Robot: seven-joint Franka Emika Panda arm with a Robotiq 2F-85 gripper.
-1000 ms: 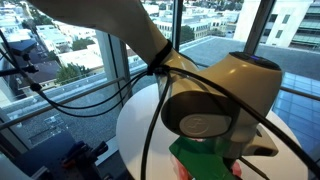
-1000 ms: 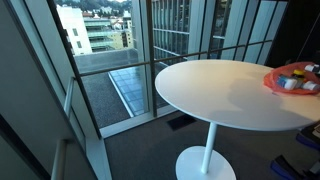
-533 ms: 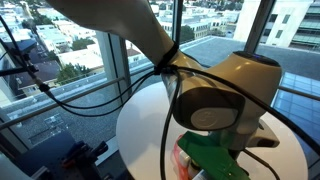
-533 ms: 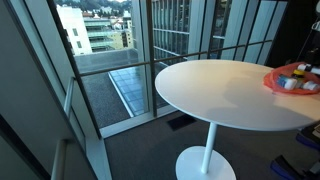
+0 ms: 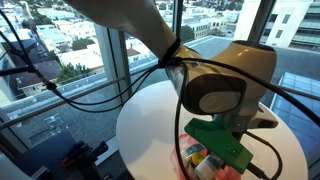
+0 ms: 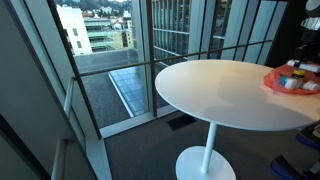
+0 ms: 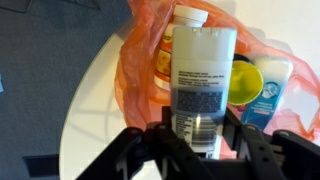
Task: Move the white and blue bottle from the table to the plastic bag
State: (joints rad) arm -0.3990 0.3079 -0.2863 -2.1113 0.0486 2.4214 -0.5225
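I should next lower my gripper into the open orange-red plastic bag below it and let go of the white bottle (image 7: 203,60), because the bottle still hangs above the things inside.
In the wrist view my gripper (image 7: 200,128) is shut on a white bottle (image 7: 203,60) with a white cap. The bottle's back label of black print faces the camera. It hangs over the open orange-red plastic bag (image 7: 135,60) on the round white table (image 7: 88,120). Inside the bag lie a white and blue container (image 7: 272,90), a yellow-green lid (image 7: 243,83) and an orange-labelled item (image 7: 162,62). In an exterior view the arm's wrist and its green mount (image 5: 220,140) hide most of the bag. The bag (image 6: 275,82) also shows at the table's right edge in an exterior view.
The table (image 6: 220,90) stands on a single pedestal next to tall windows (image 6: 110,60). Black cables (image 5: 100,90) loop from the arm past the table's edge. The bag lies close to the table's rim.
In the exterior view the wrist and its green mount have moved right and up. Coloured items in the bag now show beneath them.
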